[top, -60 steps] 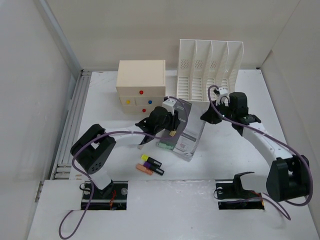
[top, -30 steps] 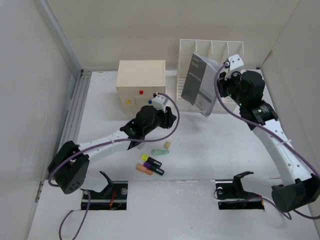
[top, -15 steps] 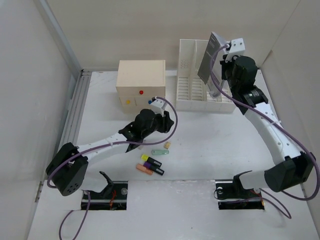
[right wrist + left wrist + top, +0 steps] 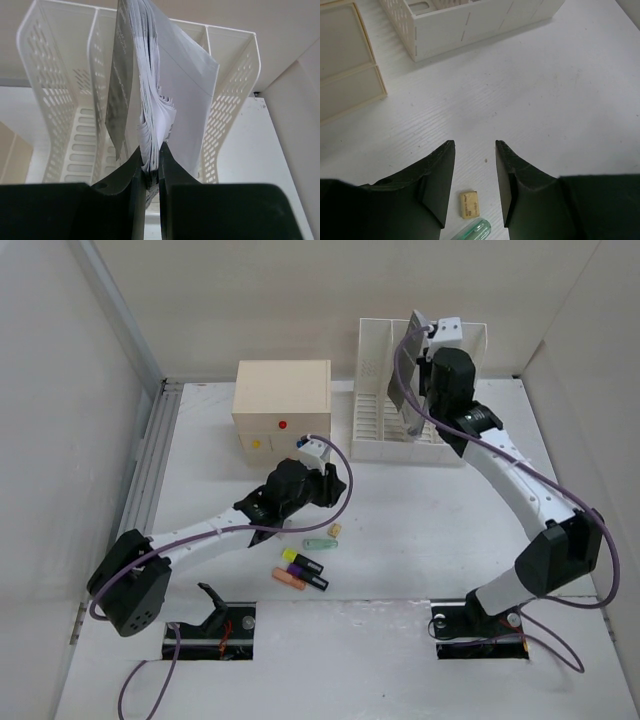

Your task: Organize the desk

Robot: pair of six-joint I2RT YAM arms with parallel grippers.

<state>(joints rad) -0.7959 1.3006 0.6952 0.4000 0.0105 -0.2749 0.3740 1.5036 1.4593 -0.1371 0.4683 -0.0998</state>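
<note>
The booklet is over the middle of the rack, beside an empty slot. My right gripper needs to move toward the drawer box first to get the booklet down into that slot (image 4: 395, 418) (image 4: 111, 154).
The white desk (image 4: 430, 510) carries everything. My right gripper (image 4: 151, 159) is shut on a grey-covered booklet (image 4: 150, 90) and holds it upright over the white slotted file rack (image 4: 440, 365); in the top view the booklet (image 4: 404, 370) stands above the rack's middle slots. My left gripper (image 4: 475, 150) is open and empty, hovering low over the desk just behind a small tan eraser (image 4: 468, 204) and a pale green marker (image 4: 472, 232). In the top view the left gripper (image 4: 322, 483) is in front of the drawer box.
A cream four-drawer box (image 4: 282, 405) with coloured knobs stands at the back left. The eraser (image 4: 335, 530), green marker (image 4: 320, 544), a yellow-ended and a purple-ended black marker and an orange marker (image 4: 288, 578) lie near the front centre. Walls enclose the desk.
My right arm lifted the booklet off the desk, swung it back and now holds it upright over the rack. My left gripper let go of it and drew back left over the eraser.
</note>
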